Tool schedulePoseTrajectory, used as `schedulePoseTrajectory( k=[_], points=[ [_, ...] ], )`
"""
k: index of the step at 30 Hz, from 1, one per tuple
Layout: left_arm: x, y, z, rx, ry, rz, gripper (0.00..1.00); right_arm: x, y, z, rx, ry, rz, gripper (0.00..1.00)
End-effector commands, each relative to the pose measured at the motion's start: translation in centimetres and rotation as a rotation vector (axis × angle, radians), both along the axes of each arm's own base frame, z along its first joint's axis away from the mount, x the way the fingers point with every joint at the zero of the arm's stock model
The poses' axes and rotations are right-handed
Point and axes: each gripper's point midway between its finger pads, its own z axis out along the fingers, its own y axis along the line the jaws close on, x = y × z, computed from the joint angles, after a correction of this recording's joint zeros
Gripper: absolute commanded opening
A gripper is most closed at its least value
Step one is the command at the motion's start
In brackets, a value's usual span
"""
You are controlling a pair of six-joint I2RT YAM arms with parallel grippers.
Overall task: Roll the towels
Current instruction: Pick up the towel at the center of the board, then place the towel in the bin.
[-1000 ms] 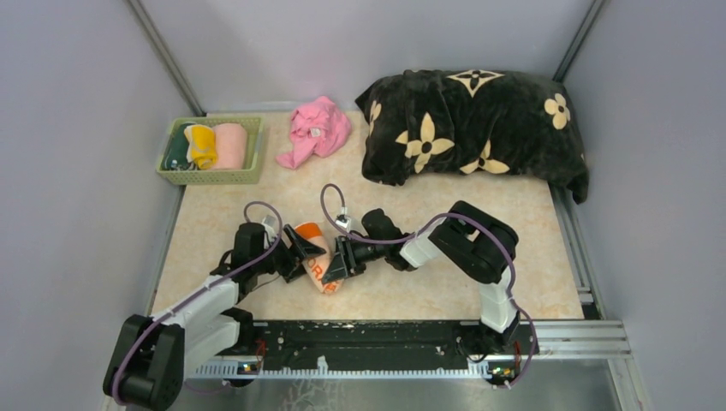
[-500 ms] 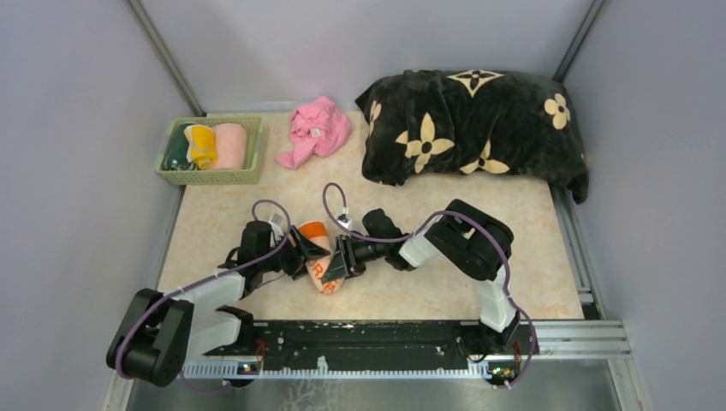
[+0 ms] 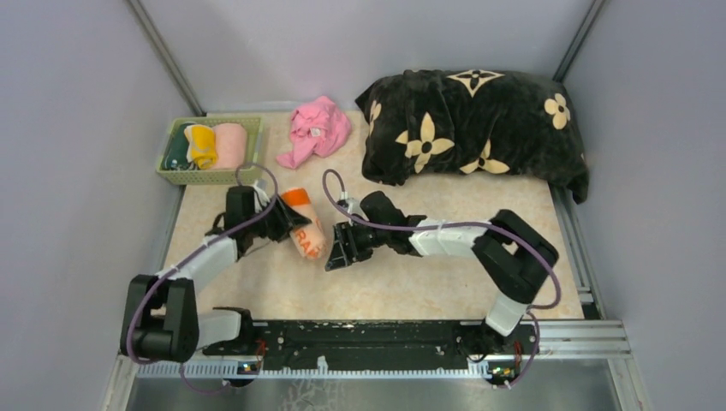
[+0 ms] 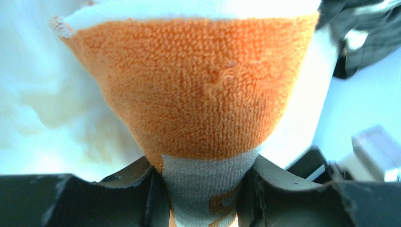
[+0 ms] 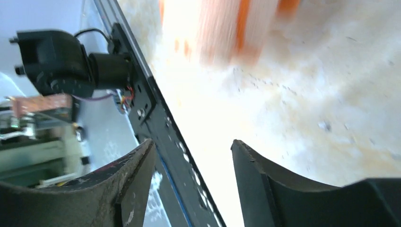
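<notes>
Next, my left gripper carries the peach tube outward and down into the basket's empty end beside the rolled pink cloth and releases it there, as that part is empty.
The peach towel (image 3: 306, 233) with its orange border is rolled into a short tube, left of the table's middle. My left gripper (image 3: 289, 224) is shut on the tube's left side. In the left wrist view the orange band (image 4: 203, 85) fills the frame and the jaws (image 4: 203, 189) pinch the pale cloth below it. My right gripper (image 3: 339, 255) is open and empty, just right of the roll and apart from it. In the right wrist view its fingers (image 5: 194, 179) stand spread over the table, with the towel a blurred orange patch (image 5: 227, 23) ahead. No grey duck pattern shows.
A green basket (image 3: 249, 164) at the back left holds three rolled cloths: dark, yellow and pink. A crumpled pink cloth (image 3: 317, 128) lies beside it. The big black flowered blanket (image 3: 475, 128) fills the back right. The black rail (image 5: 142, 109) runs along the near edge.
My left gripper has carried the rolled towel away from the near edge, back and left towards the basket. My right gripper has come off the roll and has risen a little.
</notes>
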Motion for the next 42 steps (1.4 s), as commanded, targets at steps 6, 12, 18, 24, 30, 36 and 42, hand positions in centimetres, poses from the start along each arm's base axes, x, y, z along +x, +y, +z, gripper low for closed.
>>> schedulePoseTrajectory(
  k=[6, 12, 18, 24, 30, 36, 42],
  points=[
    [10.7, 5.1, 9.9, 0.197, -0.308, -0.088, 0.38, 2.0, -6.6, 4.1, -0.173, -0.287, 0.0, 0.96],
    [17.3, 9.4, 14.3, 0.275, -0.411, -0.081, 0.38, 2.1, -8.6, 4.0, -0.204, -0.387, 0.004, 0.96],
    [22.8, 13.2, 14.4, 0.379, -0.45, -0.16, 0.38, 2.1, -9.9, 2.7, -0.251, -0.431, 0.014, 0.96],
    [26.0, 16.6, 13.3, 0.33, -0.467, -0.218, 0.34, 1.5, -10.6, 0.8, -0.29, -0.412, 0.048, 0.95],
    [27.5, 19.3, 8.2, 0.366, -0.351, -0.231, 0.33, 1.5, -10.7, 0.0, -0.305, -0.399, 0.048, 0.95],
    [28.1, 21.3, 5.8, 0.424, -0.293, -0.21, 0.34, 1.5, -10.5, -0.4, -0.303, -0.383, 0.039, 0.95],
    [28.4, 23.1, 3.4, 0.528, -0.23, -0.207, 0.34, 1.9, -10.7, -1.0, -0.343, -0.379, 0.044, 0.95]
  ],
)
